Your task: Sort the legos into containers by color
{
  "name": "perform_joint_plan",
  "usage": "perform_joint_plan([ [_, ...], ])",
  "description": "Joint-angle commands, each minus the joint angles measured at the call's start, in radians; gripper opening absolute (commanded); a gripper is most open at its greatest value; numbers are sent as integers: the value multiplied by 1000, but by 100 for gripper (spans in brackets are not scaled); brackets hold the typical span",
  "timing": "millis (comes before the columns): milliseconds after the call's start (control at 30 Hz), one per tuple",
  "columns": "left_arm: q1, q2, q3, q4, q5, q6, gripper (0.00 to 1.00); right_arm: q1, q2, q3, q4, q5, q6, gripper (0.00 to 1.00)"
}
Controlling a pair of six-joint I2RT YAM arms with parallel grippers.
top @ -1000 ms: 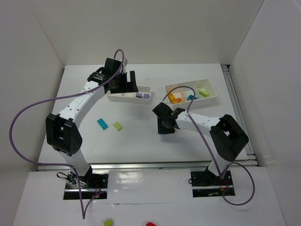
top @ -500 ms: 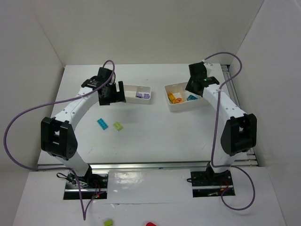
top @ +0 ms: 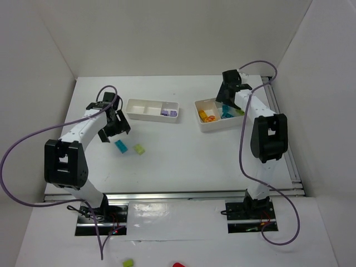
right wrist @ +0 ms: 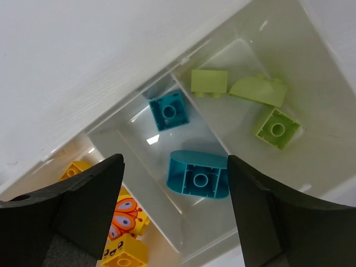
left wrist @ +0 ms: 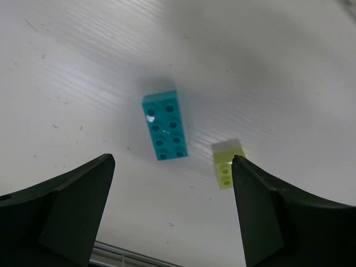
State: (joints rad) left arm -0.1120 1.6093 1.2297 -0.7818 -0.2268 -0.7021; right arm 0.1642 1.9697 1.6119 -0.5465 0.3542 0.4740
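My left gripper will move down and slightly back, with its open fingers on both sides of the teal brick (top: 120,146) (left wrist: 164,125), because that brick is below it and nearer my base.
Two loose legos lie on the table at the left, a teal brick (top: 120,146) (left wrist: 164,125) and a lime brick (top: 139,149) (left wrist: 227,165). My left gripper (top: 111,125) (left wrist: 172,161) hangs open just above and behind them, holding nothing. The left container (top: 146,101) has purple legos (top: 169,113) in its right end. My right gripper (top: 228,100) (right wrist: 175,161) is open over the right container (top: 219,128) (right wrist: 142,147). A rounded teal lego (right wrist: 198,173) and a square teal one (right wrist: 169,110) lie in its middle compartment. Lime legos (right wrist: 258,89) and yellow legos (right wrist: 125,222) fill the compartments either side.
White walls enclose the table at the back and on both sides. A metal rail (top: 167,194) runs along the near edge. In front of the arm bases lie a stray lime piece (top: 128,262) and a red thing (top: 178,265).
My right arm swung from mid-table to the right container and opened; the rounded teal lego now lies in the middle compartment. My left arm moved from the left container toward the loose bricks.
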Motion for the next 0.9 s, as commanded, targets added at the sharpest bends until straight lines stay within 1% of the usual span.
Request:
perform_joint_plan([
  [0,37,14,-22,-33,-39,-68,95,52,-84,27,39,32,-32,82],
  [67,63,29,-48,-33,-28,-95,95,106,-150,-10,60,23,-73,82],
  [100,63,38,-71,-33,-28,-96,95,130,-173,-33,78,0,-93,82],
  [133,72,38,-82,-24,-16,-96,95,182,-195,-84,126,-26,-115,82],
  [167,72,38,-93,-4,-16,-96,94,210,-213,-102,138,-49,-132,84],
  [233,81,38,-117,33,16,-96,93,271,-235,-136,152,-147,-175,86],
  [267,81,63,-118,44,29,-96,91,335,-235,-136,152,-225,-207,87],
  [333,81,84,-118,56,38,-105,90,412,-235,-147,163,-282,-239,91],
  [367,81,96,-118,56,38,-105,90,492,-218,-147,163,-305,-254,91],
  [433,81,127,-118,67,38,-105,87,567,-175,-147,163,-331,-290,94],
  [500,81,139,-118,78,47,-114,86,656,-137,-119,163,-331,-301,94],
  [633,90,158,-118,101,47,-114,81,744,-23,-58,172,-304,-340,95],
  [700,90,169,-118,115,57,-114,73,758,7,-23,184,-304,-341,95],
  [733,100,169,-118,115,57,-114,67,768,36,-12,198,-322,-341,95],
  [767,100,169,-118,115,66,-114,61,768,50,0,207,-333,-341,95],
  [800,112,169,-118,115,66,-114,48,779,78,23,207,-333,-350,95],
  [867,124,146,-128,115,66,-114,37,790,106,42,218,-333,-350,95],
])
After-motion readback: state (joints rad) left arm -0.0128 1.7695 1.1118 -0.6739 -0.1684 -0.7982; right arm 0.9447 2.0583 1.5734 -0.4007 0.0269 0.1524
